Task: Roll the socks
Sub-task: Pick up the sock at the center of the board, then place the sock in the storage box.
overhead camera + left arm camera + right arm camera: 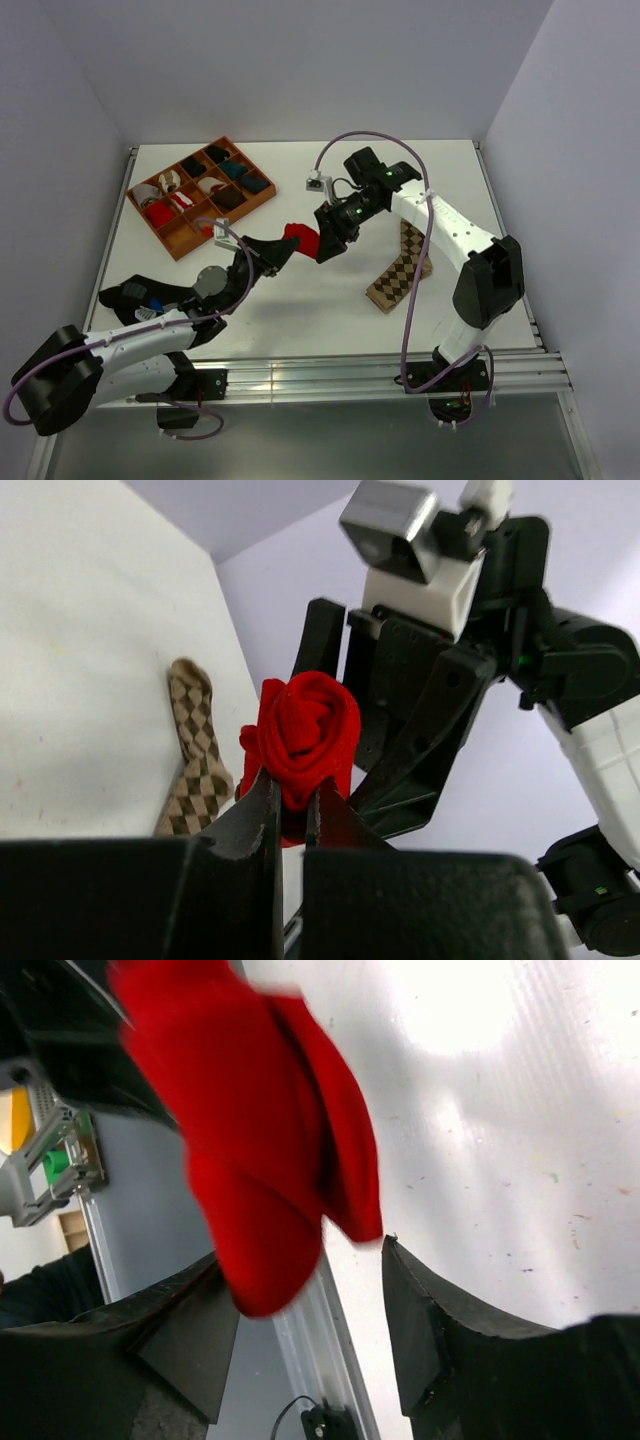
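My left gripper moves outward, to the left in the top view, and down next to release the red sock inside the empty compartment beside the brown sock roll.
The red sock, rolled into a tight bundle, is held above the table between both grippers; its white patch does not show. My left gripper is shut on the roll's lower edge, as the left wrist view shows, with the red sock sticking up past the fingertips. My right gripper is open, its jaws spread around the sock's free end in the right wrist view. The argyle sock lies flat on the table at the right, also seen in the left wrist view.
A brown divided tray with several sock rolls stands at the back left. White walls enclose the table on three sides. An aluminium rail runs along the near edge.
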